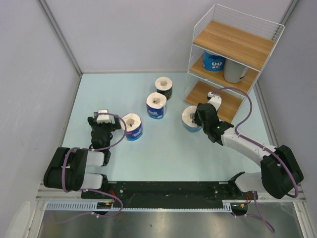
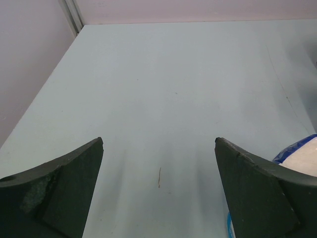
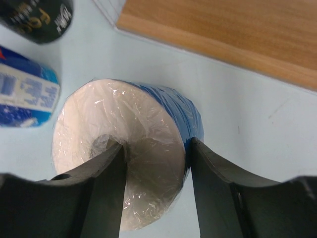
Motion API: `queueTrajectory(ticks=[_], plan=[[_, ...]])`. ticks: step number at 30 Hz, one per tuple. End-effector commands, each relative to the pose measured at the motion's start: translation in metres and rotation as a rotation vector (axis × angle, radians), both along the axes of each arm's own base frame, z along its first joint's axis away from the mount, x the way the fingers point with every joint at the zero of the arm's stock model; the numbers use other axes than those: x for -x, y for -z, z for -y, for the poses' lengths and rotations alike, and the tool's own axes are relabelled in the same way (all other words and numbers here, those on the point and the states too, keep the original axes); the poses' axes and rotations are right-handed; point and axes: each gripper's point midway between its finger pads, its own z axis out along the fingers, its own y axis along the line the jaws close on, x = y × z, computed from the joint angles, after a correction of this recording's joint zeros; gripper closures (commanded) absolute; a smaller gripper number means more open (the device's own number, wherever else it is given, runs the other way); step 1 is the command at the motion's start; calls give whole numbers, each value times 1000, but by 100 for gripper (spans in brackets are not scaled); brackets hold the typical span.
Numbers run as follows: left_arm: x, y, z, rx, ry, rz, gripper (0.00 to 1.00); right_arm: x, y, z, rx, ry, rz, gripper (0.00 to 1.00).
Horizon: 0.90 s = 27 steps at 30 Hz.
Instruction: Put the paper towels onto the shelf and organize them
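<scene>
I next need to move my right gripper outward over the near edge of the bottom board, onto the board's end by the black roll, as it is bare there.
My right gripper is shut on a blue-wrapped paper towel roll, holding it above the table in front of the shelf. One finger is in its core and the other presses its outer wall. The shelf's bottom board lies just beyond. A blue roll and a grey mug stand on the middle tier. My left gripper is open and holds nothing, with another blue roll just to its right.
A blue roll and a black roll stand mid-table, left of the shelf. Grey walls close in the pale blue table on the left, back and right.
</scene>
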Motion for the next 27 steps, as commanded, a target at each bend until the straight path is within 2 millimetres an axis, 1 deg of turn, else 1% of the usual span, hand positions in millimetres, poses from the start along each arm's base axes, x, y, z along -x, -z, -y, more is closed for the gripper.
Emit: queueTrajectory(ticks=[1,2,3,4,6,7,10,11,12,13,14,15,16,17,19,27], plan=[[-5,-17,5,21,27,57,0,-38,-60,8,-138,116,268,57],[-5,-16,5,21,27,55,0,-42,-56,12,-136,131,271,57],[-5,-16,5,21,27,55,0,-47,-58,14,-148,142,290,57],[-5,-17,5,21,27,57,0,-52,-58,23,-147,174,299,58],[-5,-16,5,22,27,55,0,-61,-56,30,-151,202,320,58],[-5,-17,5,21,27,57,0,-66,-56,37,-149,221,331,58],[-5,-17,5,23,27,57,0,-80,-53,44,-154,245,362,60],[-5,-17,5,23,27,57,0,-84,-59,44,-163,252,393,60],[-5,-16,5,21,27,55,0,-88,-60,45,-160,260,406,60],[-5,-17,5,21,27,57,0,-91,-52,45,-144,256,401,60],[-5,-17,5,21,27,57,0,-96,-57,45,-141,252,432,59],[-5,-16,5,21,27,55,0,-99,-57,44,-136,250,441,57],[-5,-16,5,21,27,55,0,-102,-52,44,-126,251,440,54],[-5,-17,5,21,27,58,0,-104,-53,44,-123,248,453,52],[-5,-17,5,21,27,57,0,-107,-54,46,-117,258,469,51],[-5,-17,5,21,27,57,0,-117,-59,60,-117,305,507,50]])
